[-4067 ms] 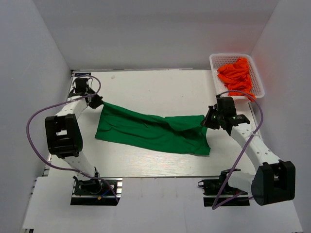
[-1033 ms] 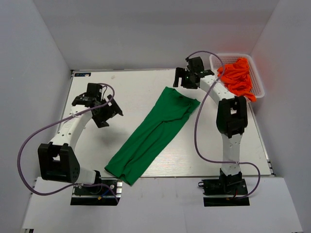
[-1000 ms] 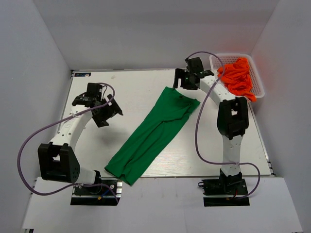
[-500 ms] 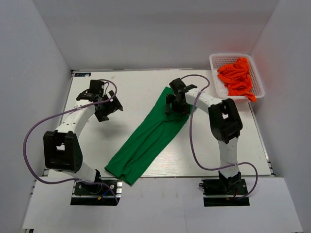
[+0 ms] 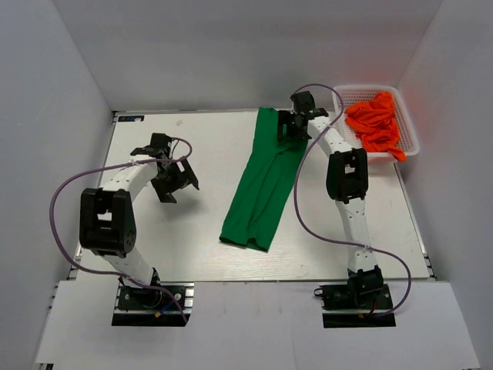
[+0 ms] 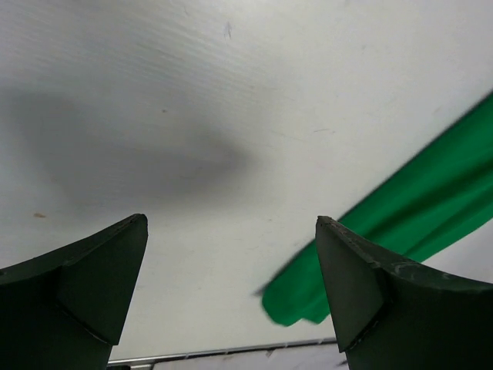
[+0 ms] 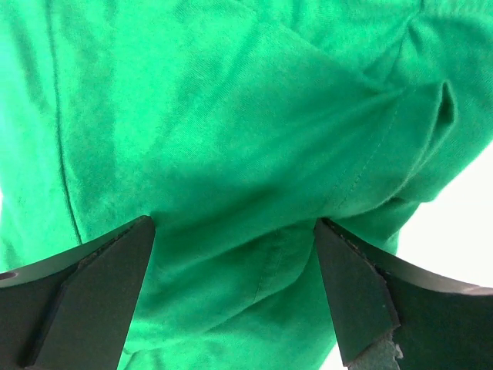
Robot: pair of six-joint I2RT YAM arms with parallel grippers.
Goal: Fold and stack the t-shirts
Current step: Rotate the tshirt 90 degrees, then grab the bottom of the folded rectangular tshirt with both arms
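Bare table is under my left gripper's fingers, so my left gripper needs to move back, to the right in the top view and down onto the shirt's closest near corner (image 5: 225, 237) (image 6: 279, 304).
A kelly green t-shirt (image 5: 258, 189) lies bunched into a long strip running from the table's far edge toward the middle. My right gripper (image 5: 290, 128) hovers over its far end. In the right wrist view the jaws (image 7: 233, 223) stand wide open, with wrinkled green cloth (image 7: 231, 116) filling the space under and between them. My left gripper (image 5: 176, 185) is open over bare table, left of the shirt. In the left wrist view it (image 6: 231, 222) holds nothing, and the shirt's near end (image 6: 431, 200) shows at the right. Orange t-shirts (image 5: 375, 122) are piled in the basket.
A white mesh basket (image 5: 362, 88) stands at the far right corner, just right of my right gripper. The right arm stretches upright along the shirt's right side. White walls close the table in on three sides.
The green shirt has swung from a diagonal to nearly lengthwise, and its near end has left the front edge. My right gripper moved toward the far edge with the shirt's top end. The left gripper shifted slightly nearer.
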